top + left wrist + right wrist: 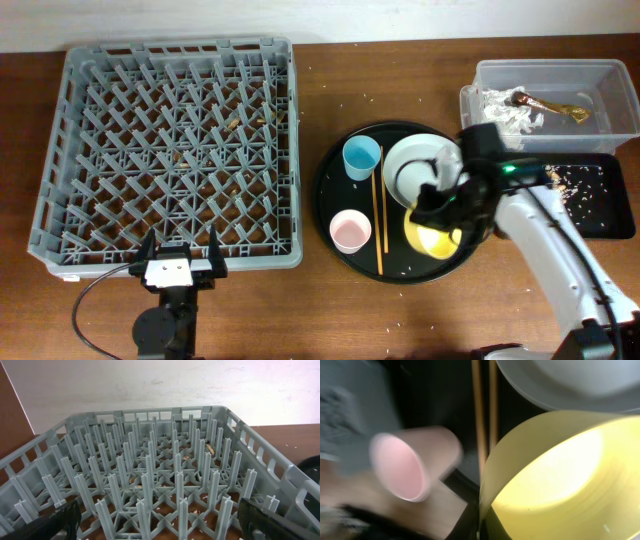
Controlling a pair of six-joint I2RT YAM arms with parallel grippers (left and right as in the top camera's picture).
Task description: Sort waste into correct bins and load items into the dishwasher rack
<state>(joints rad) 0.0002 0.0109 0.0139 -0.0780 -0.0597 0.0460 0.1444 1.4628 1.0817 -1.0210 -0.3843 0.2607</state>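
My right gripper sets the yellow bowl down on the round black tray (330, 200) beside the chopsticks next and opens to release the bowl's rim, since that spot lies below.
The grey dishwasher rack (170, 150) fills the left of the table and holds only crumbs. My left gripper (182, 262) is open at its front edge, and the left wrist view shows its pegs (160, 470) ahead. The round black tray (330, 200) carries a light blue cup (361, 157), a pink cup (350, 230), chopsticks (378, 215), a white plate (415, 160) and a yellow bowl (435, 240). My right gripper (445, 215) is shut on the yellow bowl's rim (560, 475). The right wrist view also shows the pink cup (402, 465), blurred, and the chopsticks (485, 410).
A clear tub (600, 75) at the back right holds white napkins (505, 108) and a brown-and-gold wrapper (550, 105). A shallow black rectangular tray (590, 195) with beige crumbs lies in front of it. Crumbs are scattered on the brown table.
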